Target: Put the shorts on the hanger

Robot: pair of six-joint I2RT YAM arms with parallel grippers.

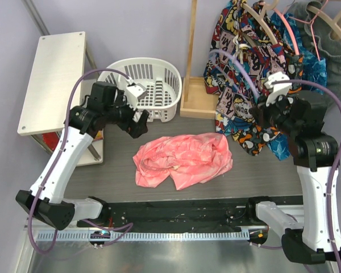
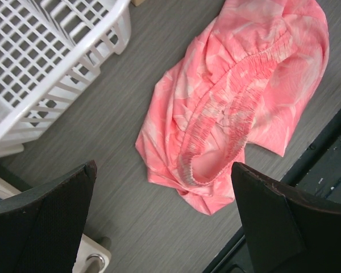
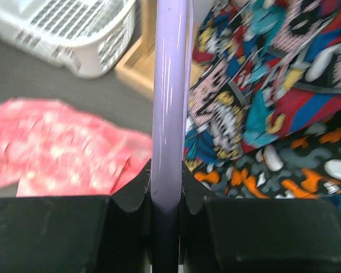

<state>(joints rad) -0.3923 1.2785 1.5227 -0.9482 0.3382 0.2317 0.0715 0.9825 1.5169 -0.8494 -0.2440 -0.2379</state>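
Note:
My right gripper swings back to its left in the top view next and releases the hanger beside the shorts' nearer end [image 1: 223, 157]. The shorts [image 1: 182, 159] lie unhung on that side.
The coral-pink shorts [image 1: 182, 159] lie crumpled in the middle of the grey table, elastic waistband showing in the left wrist view [image 2: 238, 96]. My left gripper [image 1: 139, 124] hovers open and empty above the table, left of the shorts and next to the basket; its fingers frame the shorts' near corner [image 2: 163, 168]. My right gripper [image 1: 260, 111] is shut on the lavender hanger [image 1: 238, 60], whose bar runs straight up between the pads [image 3: 169, 85]. It holds the hanger in front of the hanging garments, right of the shorts [image 3: 62, 142].
A white laundry basket [image 1: 150, 88] stands at the back left. A wooden rack base [image 1: 196, 102] stands behind the shorts, with comic-print garments [image 1: 244, 51] and a pink hanger [image 1: 298, 40] hanging above. A white board [image 1: 51, 79] lies at the left.

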